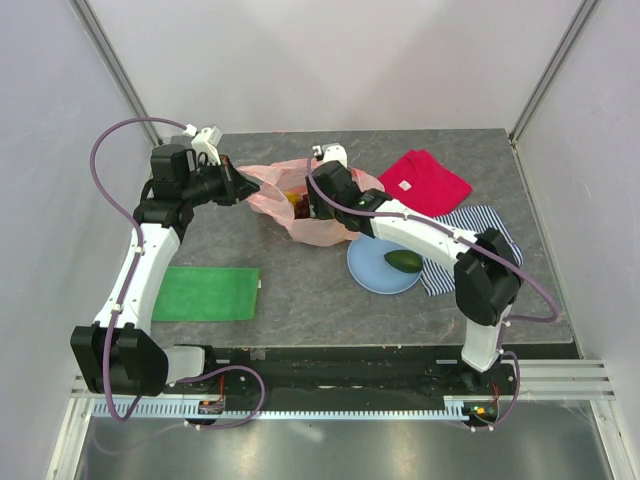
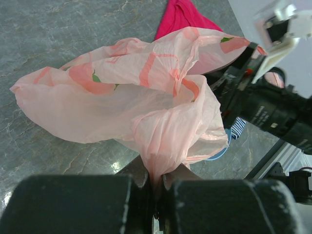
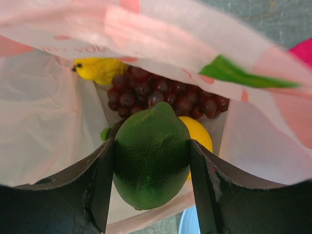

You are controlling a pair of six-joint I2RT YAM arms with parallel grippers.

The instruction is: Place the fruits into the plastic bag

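Observation:
The green lime still hangs above the fruits inside. My right gripper will next go down into the bag [image 3: 44, 122], beside the yellow citrus [image 3: 201, 134], and let go of the lime.
The pink plastic bag [image 1: 322, 232] lies at the table's middle back, its mouth held up. My left gripper [image 2: 158, 181] is shut on a bunched edge of the bag [image 2: 122, 97]. My right gripper [image 3: 151, 148] reaches into the bag's mouth, shut on a green lime [image 3: 151, 165]. Inside the bag [image 3: 44, 122] lie a dark red grape bunch [image 3: 161, 97], a yellow citrus [image 3: 199, 134] and another yellow fruit [image 3: 100, 69]. A green avocado [image 1: 403, 261] rests on the blue plate [image 1: 368, 272] in front of the bag. In the top view my left gripper [image 1: 245, 188] and right gripper [image 1: 318, 202] flank the bag's opening.
A red folded cloth [image 1: 425, 182] lies at the back right. A striped cloth [image 1: 482, 222] sits partly under the plate and my right arm. A green cloth [image 1: 207, 293] lies at the front left. White walls enclose the table.

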